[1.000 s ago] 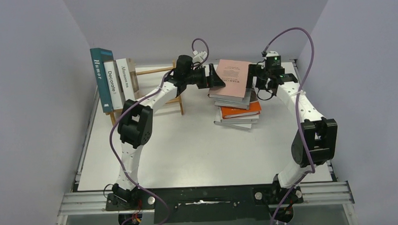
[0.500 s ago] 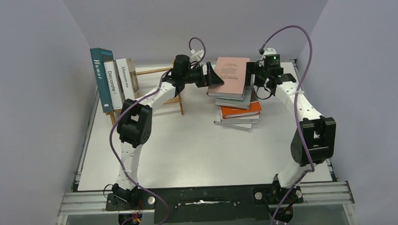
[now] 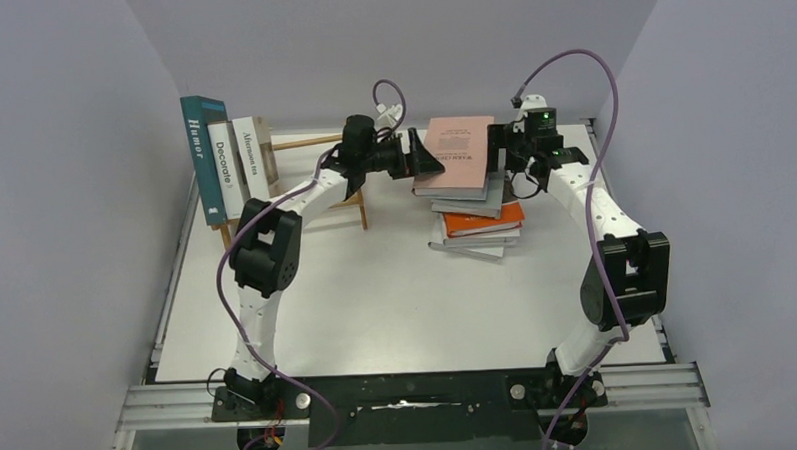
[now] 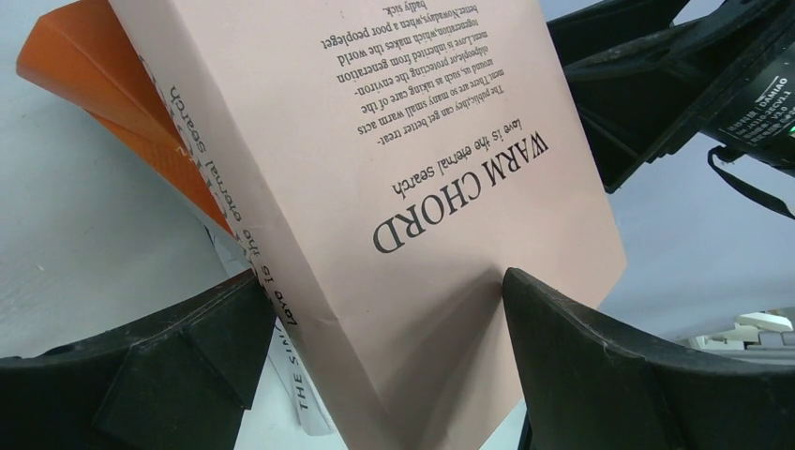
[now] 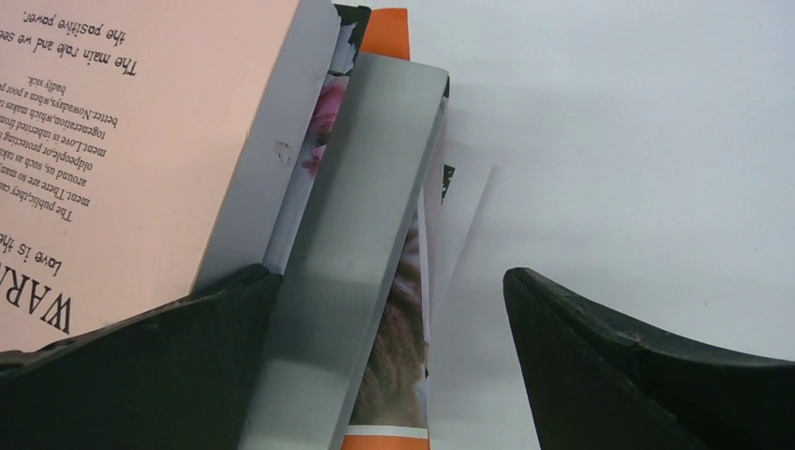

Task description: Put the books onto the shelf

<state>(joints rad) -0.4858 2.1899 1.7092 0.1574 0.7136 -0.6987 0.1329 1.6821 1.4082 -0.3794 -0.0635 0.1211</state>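
My left gripper should go up, tip the pink book up and close across its spine corner (image 4: 349,370), because the book's wide cover still lies at an angle between the open fingers.
A pink book (image 3: 459,153) titled "WARM CHORD" (image 4: 394,169) leans up off a stack that holds a grey book (image 5: 366,234), an orange book (image 3: 482,220) and white ones. My left gripper (image 3: 420,159) is open at the pink book's left side; in its wrist view the gripper (image 4: 380,281) straddles the book's spine corner. My right gripper (image 3: 499,153) is open on the opposite side. Its wrist view shows the gripper (image 5: 392,274) with one finger against the pink book's page edge (image 5: 262,141). The wooden shelf (image 3: 302,142) at the back left holds the teal "Humor" (image 3: 202,157), "Decorate" (image 3: 225,169) and another white book (image 3: 254,150).
Grey walls close in the white table (image 3: 377,296) on the left, back and right. Purple cables (image 3: 569,64) loop above both wrists. A metal rail (image 3: 410,395) with the arm bases runs along the near edge.
The pink book has slid a little to the left on the stack, its cover still facing the camera. Both grippers have shifted slightly to the left with it. Both stay open.
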